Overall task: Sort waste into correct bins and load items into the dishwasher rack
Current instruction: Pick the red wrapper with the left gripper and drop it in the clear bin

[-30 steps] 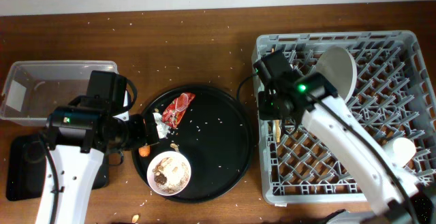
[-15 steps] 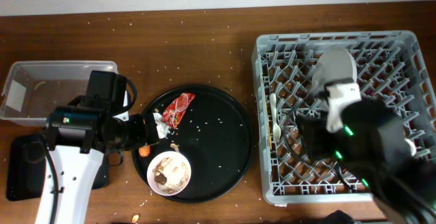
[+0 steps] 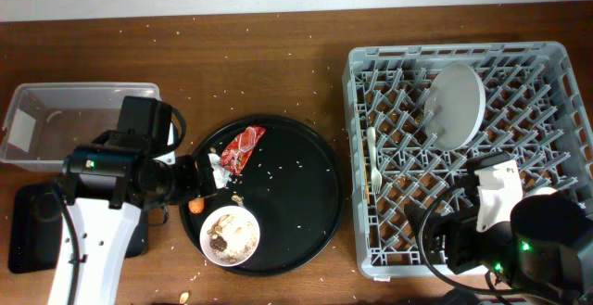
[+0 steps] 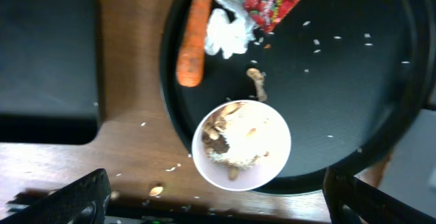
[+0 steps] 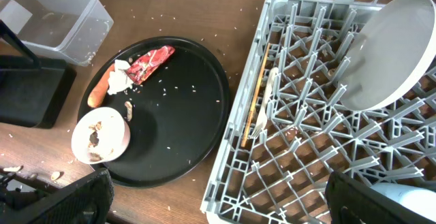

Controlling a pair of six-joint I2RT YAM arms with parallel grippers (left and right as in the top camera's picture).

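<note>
Next, my left gripper goes outward and toward the right in the overhead view, then lowers onto the red wrapper's far end, which lies clear of the tissue (image 4: pixel 225 30).
On the round black tray (image 3: pixel 296 203) lie a red wrapper (image 3: pixel 243 147), a white tissue (image 4: pixel 225 30), an orange carrot stick (image 4: pixel 193 37) at its rim, and a white bowl (image 3: pixel 231 235) with food scraps. My left gripper (image 4: pixel 225 203) hangs open above the round tray's left part, holding nothing. The grey dishwasher rack (image 3: pixel 547 64) holds a tilted plate (image 3: pixel 456 106), a white fork (image 5: pixel 264 108), a chopstick (image 5: pixel 254 98) and a white cup (image 5: pixel 409 200). High over the rack's front edge, my right gripper (image 5: pixel 221 203) is open and empty.
A clear tub (image 3: pixel 56 110) stands at the far left, with a shallow black rectangular tray (image 3: pixel 32 217) in front of it. Rice grains are scattered over the wooden table (image 3: pixel 278 64) and the round tray. My right arm (image 3: pixel 519 249) covers the rack's front right corner.
My right gripper has opened and drawn back from the rack's left side to its front right. The fork now shows lying in the rack. The left arm has not moved.
</note>
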